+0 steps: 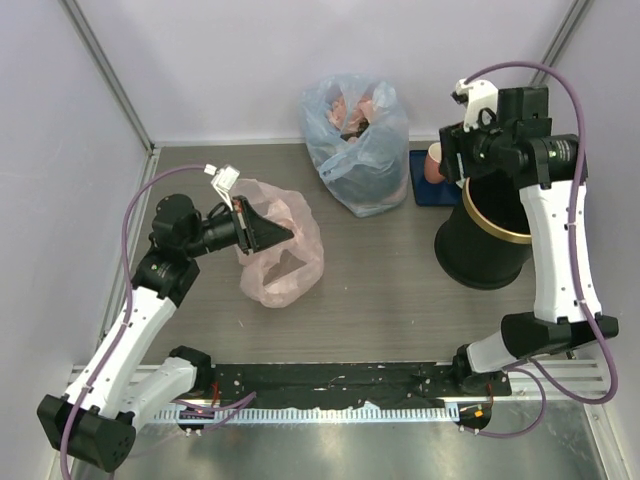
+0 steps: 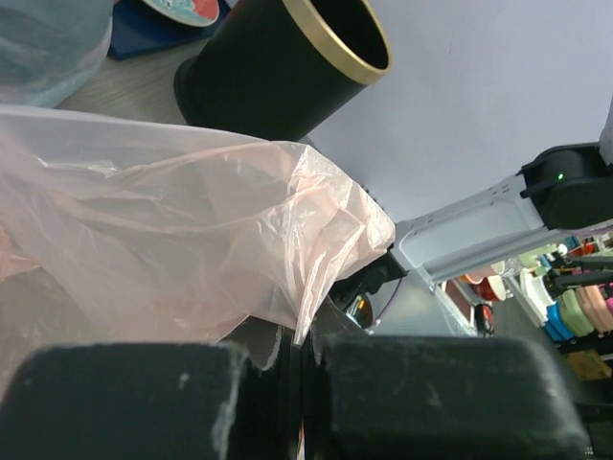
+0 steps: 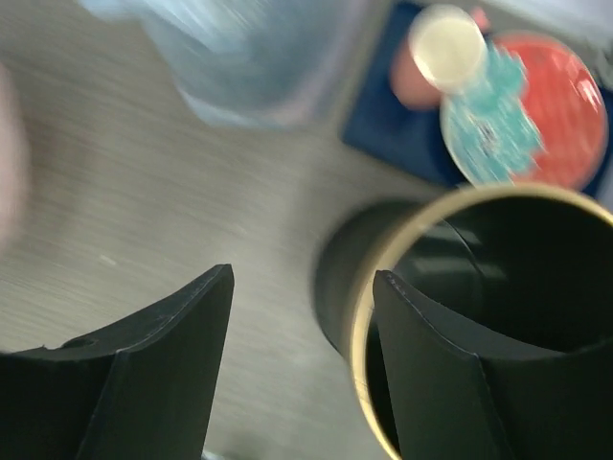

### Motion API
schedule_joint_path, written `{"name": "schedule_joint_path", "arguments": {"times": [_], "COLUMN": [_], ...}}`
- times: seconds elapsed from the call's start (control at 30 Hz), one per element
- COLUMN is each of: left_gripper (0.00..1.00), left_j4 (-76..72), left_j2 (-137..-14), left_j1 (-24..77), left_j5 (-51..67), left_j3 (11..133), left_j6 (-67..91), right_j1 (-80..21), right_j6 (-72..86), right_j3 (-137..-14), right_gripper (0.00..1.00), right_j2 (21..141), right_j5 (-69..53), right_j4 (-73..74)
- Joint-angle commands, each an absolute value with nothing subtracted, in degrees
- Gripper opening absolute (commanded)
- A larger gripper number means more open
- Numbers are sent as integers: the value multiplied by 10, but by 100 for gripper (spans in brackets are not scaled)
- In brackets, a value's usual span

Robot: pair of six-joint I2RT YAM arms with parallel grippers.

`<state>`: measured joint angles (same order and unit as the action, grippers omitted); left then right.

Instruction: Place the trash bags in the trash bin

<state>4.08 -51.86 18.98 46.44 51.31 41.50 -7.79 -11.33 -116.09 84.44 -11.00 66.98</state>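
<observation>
The open fingers of my right gripper come down backward around the gold rim's bag-side edge (image 1: pixel 470 208) (image 3: pixel 358 347) next, below and back of it, and close, as one finger already overhangs the bin's opening.
The pale-pink trash bag (image 1: pixel 288 262) hangs crumpled above the table left of centre. My left gripper (image 1: pixel 286 233) is shut on a fold of its thin plastic (image 2: pixel 163 220), which is pinched between the closed jaws (image 2: pixel 305 383). The black trash bin (image 1: pixel 488 248) with its gold hoop rim (image 3: pixel 361 321) stands at the right. My right gripper (image 3: pixel 302 278) hangs open above the bin's left edge, nothing between its fingers. One finger shows over the bin's mouth, the other over the table. The bin (image 2: pixel 278 67) also shows beyond the bag in the left wrist view.
A bluish translucent bag (image 1: pixel 358 140) with reddish contents stands at the back centre. Behind the bin lies a dark blue tray (image 1: pixel 422 185) holding a red plate (image 3: pixel 560 105) and a pink cup (image 3: pixel 442 43). White walls close in the table.
</observation>
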Motion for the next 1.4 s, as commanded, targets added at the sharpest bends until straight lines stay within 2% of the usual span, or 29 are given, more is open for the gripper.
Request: {"name": "schedule_joint_path", "arguments": {"times": [0.0, 0.27, 0.33, 0.5, 0.53, 0.6, 0.63, 0.73, 0.87, 1.17, 1.37], "left_gripper": [0, 0, 0, 0, 0, 0, 0, 0, 0, 0, 0], "left_j4": [84, 126, 132, 149, 154, 158, 160, 166, 177, 227, 226], "left_j2": [-510, -495, -490, -490, -492, -493, -495, -499, -509, -519, -520], "left_j1": [185, 185, 185, 180, 178, 176, 173, 169, 163, 135, 98], "left_j5": [458, 442, 440, 435, 434, 433, 432, 432, 420, 367, 362], "left_j3": [548, 559, 560, 570, 575, 581, 583, 591, 604, 626, 621], "left_j6": [365, 329, 323, 302, 301, 298, 295, 289, 275, 243, 246], "right_j1": [-32, -11, -8, -7, -7, -7, -7, -17, -45, -264, -382], "right_j6": [-296, -321, -321, -316, -310, -306, -300, -292, -254, -176, -178], "right_j3": [-1105, -1031, -1022, -990, -977, -970, -970, -969, -962, -922, -959], "right_gripper": [68, 68, 57, 47, 37, 26, 15, 1, 1, 1, 1], "right_j2": [866, 879, 887, 886, 884, 876, 872, 849, 824, 790, 844], "right_j5": [17, 16, -18, -73, -89, -108, -131, -162, -209, -285, -284], "right_j4": [863, 862, 863, 863, 863, 862, 862, 862, 862, 832, 797]}}
